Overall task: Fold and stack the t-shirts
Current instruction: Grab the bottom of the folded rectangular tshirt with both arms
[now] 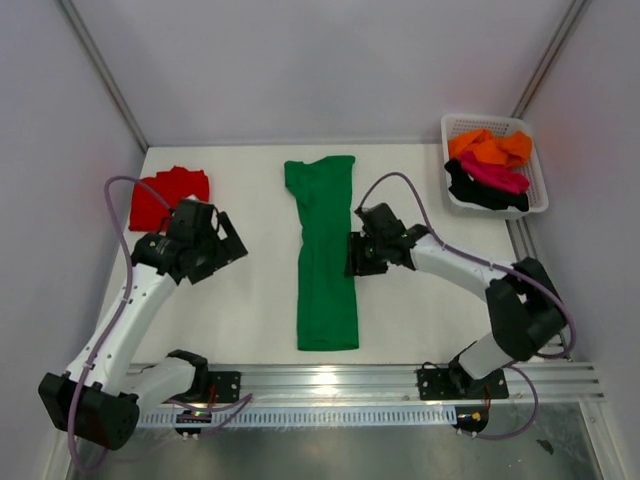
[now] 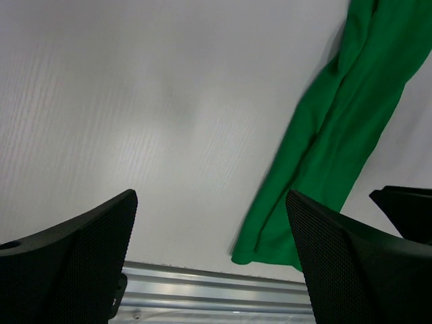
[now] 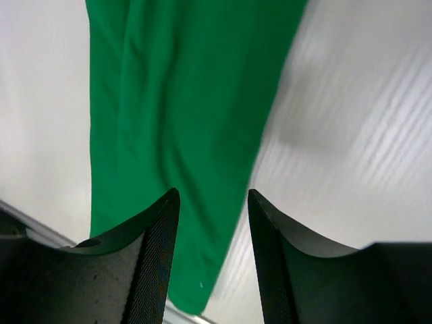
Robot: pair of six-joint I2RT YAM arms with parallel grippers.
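The green t-shirt [image 1: 322,250] still lies at full length, so my right gripper will next move back and down along the green t-shirt's basket-side edge to its near corner [image 1: 354,344].
A bright green t-shirt [image 1: 322,250] lies folded lengthwise into a long strip down the middle of the table. It also shows in the left wrist view [image 2: 337,135] and the right wrist view [image 3: 175,101]. A red t-shirt [image 1: 165,195] lies folded at the far left. Orange [image 1: 490,147], magenta [image 1: 495,175] and black [image 1: 480,192] t-shirts are piled in the basket. My left gripper [image 1: 232,240] [image 2: 210,202] is wide open over bare table, left of the green strip. My right gripper [image 1: 350,255] [image 3: 212,196] stands open just above the strip's right edge, holding nothing.
A white mesh basket [image 1: 537,195] sits at the far right corner. An aluminium rail [image 1: 340,380] [image 2: 216,287] runs along the near table edge. Grey walls close in the back and both sides.
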